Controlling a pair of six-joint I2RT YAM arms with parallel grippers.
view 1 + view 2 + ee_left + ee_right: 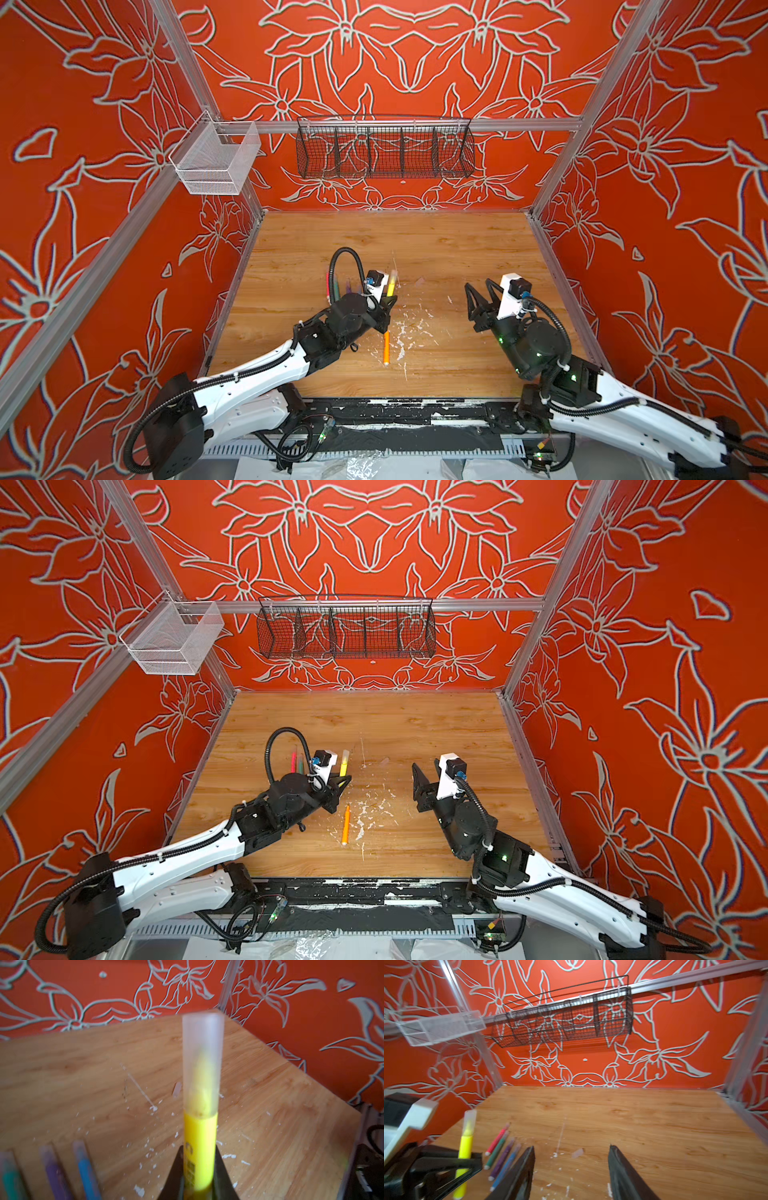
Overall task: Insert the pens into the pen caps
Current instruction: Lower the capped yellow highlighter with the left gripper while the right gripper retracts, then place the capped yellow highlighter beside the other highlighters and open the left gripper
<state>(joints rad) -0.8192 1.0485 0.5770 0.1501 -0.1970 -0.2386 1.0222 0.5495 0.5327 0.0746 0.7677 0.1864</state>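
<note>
I will tip my left gripper downward next and lower it to the wood below, beside the blue pen. I will then let go of the yellow pen (200,1147), since it has its cap on.
My left gripper (199,1148) (384,307) is shut on the yellow pen (200,1147) (390,288) (465,1147), which points upward. A translucent pen cap (202,1059) sits over its tip. An orange pen (386,347) (345,824) lies uncapped on the table, just in front of that gripper. Red (497,1139), green (496,1150), purple (502,1156) and blue (506,1164) pens lie side by side at the left with caps on. One loose cap (577,1153) (419,281) lies mid-table. My right gripper (571,1146) (482,291) hangs open and empty above the table, to the right.
White paint flecks (409,328) are scattered over the wooden table (457,249). A black wire basket (384,149) hangs on the back rail and a white mesh basket (216,162) on the left rail. Red patterned walls close three sides.
</note>
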